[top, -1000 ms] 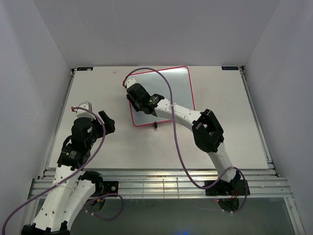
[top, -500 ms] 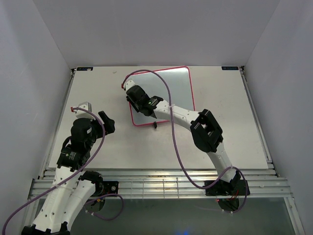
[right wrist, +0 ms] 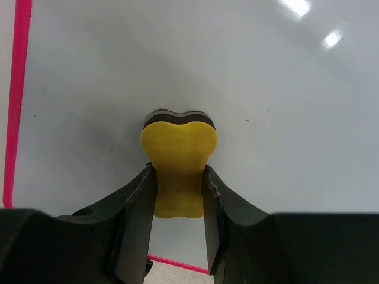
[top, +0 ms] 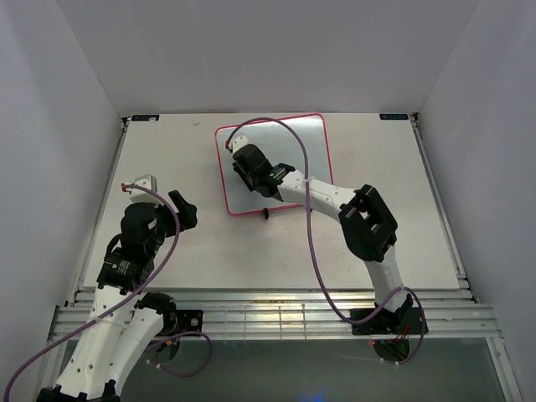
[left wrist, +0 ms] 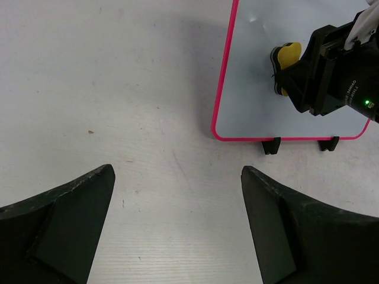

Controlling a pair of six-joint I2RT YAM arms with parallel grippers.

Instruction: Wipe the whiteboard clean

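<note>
The board is clear, so the right gripper needs to go up, back and down to bare table on its right in the top view and let go of the eraser (right wrist: 179,158).
The whiteboard (top: 293,146), white with a thin pink-red frame, lies flat at the table's back centre; its two black clip feet (left wrist: 271,145) face the near side. My right gripper (top: 243,161) is over the board's left part, shut on the small yellow eraser (right wrist: 179,158), which is pressed flat on the board surface (right wrist: 266,89). The eraser also shows in the left wrist view (left wrist: 288,54). My left gripper (top: 186,209) is open and empty over bare table left of the board. I see no marks on the board.
The pink frame edge (right wrist: 16,89) runs down the left of the right wrist view. White walls close in the table on three sides. A purple cable (top: 289,151) arcs over the board from the right arm.
My right gripper has slid the eraser to the right and slightly away from the board's left edge. The left arm has not moved.
</note>
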